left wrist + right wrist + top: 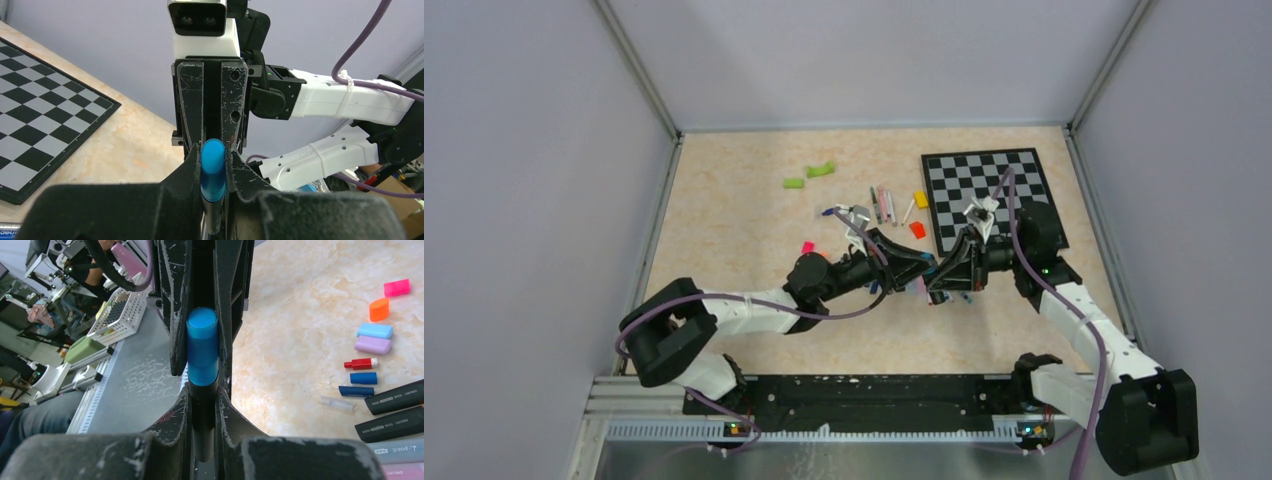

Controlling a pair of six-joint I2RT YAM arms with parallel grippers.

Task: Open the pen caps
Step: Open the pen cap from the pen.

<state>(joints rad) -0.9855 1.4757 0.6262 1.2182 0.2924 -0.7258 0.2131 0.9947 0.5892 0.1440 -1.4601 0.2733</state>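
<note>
My right gripper carries the pen's body across and down next to release it. Clear tabletop by the chessboard lies below that gripper and to its right in the top view.
A pen with a dark barrel (202, 415) and a blue cap (202, 347) is held between both grippers, above the middle of the table. My left gripper (213, 155) is shut on the blue cap (212, 170). My right gripper (202, 400) is shut on the barrel just behind the cap. The cap sits on the barrel. In the top view the left gripper (921, 270) and the right gripper (936, 285) meet tip to tip and hide the pen. Loose caps lie on the table: pink (397, 288), orange (379, 309), light blue (375, 330), purple (373, 345), red (360, 363).
Black markers (395, 397) lie near the loose caps. More pens (882, 205) lie at the table's middle back. A chessboard (994, 195) lies at the back right. Green pieces (821, 170), a yellow block (921, 199) and an orange block (917, 229) lie nearby.
</note>
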